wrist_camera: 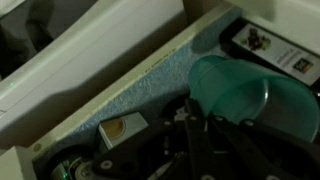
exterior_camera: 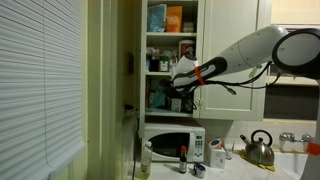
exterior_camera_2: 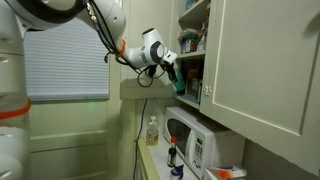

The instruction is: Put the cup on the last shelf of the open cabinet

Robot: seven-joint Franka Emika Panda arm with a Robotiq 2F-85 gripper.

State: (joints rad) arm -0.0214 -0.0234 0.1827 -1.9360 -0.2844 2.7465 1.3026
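The teal cup still hangs at the front of the open cabinet, so my gripper needs to move outward, deeper over the last shelf (wrist_camera: 140,95), and then open.
My gripper (exterior_camera: 179,88) is at the front of the open cabinet (exterior_camera: 170,50), level with its lowest compartment, and is shut on the teal cup (exterior_camera_2: 173,68). In the wrist view the cup (wrist_camera: 245,92) lies tilted just beyond my dark fingers (wrist_camera: 188,128), which close on its rim. It hangs over the speckled blue-grey surface of the last shelf (wrist_camera: 140,95). Dark jars and a labelled bottle (wrist_camera: 262,45) stand on that shelf around the cup. The shelf board shows in an exterior view (exterior_camera: 171,114) just above the microwave.
The white microwave (exterior_camera: 172,140) stands on the counter under the cabinet, with a white-capped bottle of pale yellow liquid (exterior_camera: 146,160), a white box (exterior_camera: 217,155) and a kettle (exterior_camera: 260,148) nearby. The open cabinet door (exterior_camera_2: 262,60) juts out beside my arm. Window blinds (exterior_camera: 40,80) are beside the cabinet.
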